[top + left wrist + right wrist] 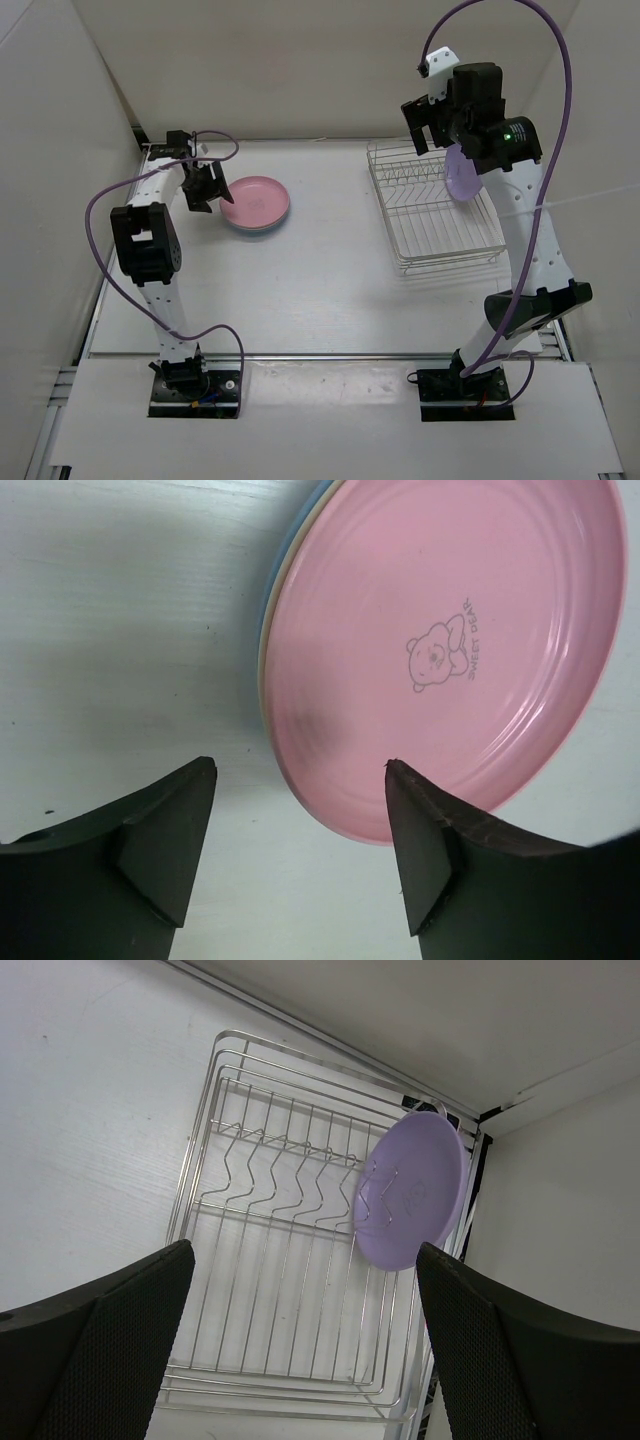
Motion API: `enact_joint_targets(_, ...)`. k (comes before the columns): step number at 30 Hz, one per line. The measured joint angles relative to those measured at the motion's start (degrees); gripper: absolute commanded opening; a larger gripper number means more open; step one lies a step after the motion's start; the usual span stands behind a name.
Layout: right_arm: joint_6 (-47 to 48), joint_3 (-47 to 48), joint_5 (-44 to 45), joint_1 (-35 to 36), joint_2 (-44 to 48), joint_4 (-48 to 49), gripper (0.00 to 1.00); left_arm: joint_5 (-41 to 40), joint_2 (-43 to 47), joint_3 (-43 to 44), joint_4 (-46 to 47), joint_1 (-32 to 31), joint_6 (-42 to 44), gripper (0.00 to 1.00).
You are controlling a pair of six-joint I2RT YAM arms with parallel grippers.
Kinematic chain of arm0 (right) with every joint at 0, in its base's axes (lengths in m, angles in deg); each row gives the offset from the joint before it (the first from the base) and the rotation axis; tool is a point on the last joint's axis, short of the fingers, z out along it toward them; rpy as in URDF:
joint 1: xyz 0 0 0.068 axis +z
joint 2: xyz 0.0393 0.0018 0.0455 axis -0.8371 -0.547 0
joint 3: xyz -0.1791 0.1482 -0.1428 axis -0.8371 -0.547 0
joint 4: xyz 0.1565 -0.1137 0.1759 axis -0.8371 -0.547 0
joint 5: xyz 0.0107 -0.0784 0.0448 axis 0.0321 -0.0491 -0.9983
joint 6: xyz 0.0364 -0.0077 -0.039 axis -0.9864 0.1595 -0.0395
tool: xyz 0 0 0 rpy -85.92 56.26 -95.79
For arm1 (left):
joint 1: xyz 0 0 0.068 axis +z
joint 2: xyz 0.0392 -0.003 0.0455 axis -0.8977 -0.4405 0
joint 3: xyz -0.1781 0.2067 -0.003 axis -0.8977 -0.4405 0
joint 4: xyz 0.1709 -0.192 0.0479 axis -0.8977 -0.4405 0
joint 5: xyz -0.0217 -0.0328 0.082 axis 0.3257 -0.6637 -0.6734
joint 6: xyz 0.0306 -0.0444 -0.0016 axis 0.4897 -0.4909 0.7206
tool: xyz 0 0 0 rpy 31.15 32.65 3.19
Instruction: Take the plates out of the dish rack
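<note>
Next, my right gripper shifts to the right in the top view and down onto the purple plate's upper rim, since this last racked plate stands below it.
The pink plate (255, 200) lies flat on top of a stack at the table's back left. In the left wrist view the pink plate (450, 640) shows a bear print, with the cream-white rim (263, 680) and light blue rim (290, 542) under it. My left gripper (205, 190) is open and empty just left of the stack, its jaws (300, 780) spread at the plate's edge. The purple plate (462, 172) stands upright at the right end of the dish rack (435, 240). My right gripper (428, 135) hangs open and empty above the rack (270, 1310) and purple plate (412, 1190).
White walls enclose the table at the back, left and right; the rack sits close to the right wall. Purple cables loop over both arms. A metal strip runs along the table's near edge in front of the arm bases.
</note>
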Motion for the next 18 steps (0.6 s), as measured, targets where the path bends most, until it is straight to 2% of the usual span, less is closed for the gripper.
enact_joint_targets(1,0.0,0.0,0.0,0.0,0.0,0.0,0.95,0.0,0.0,0.0,0.0,0.0,0.0,0.82)
enact_joint_targets(18,-0.1,-0.4,1.0,-0.6,0.0,0.5,0.95,-1.1,0.1,0.2,-0.1,-2.2,0.5,0.84)
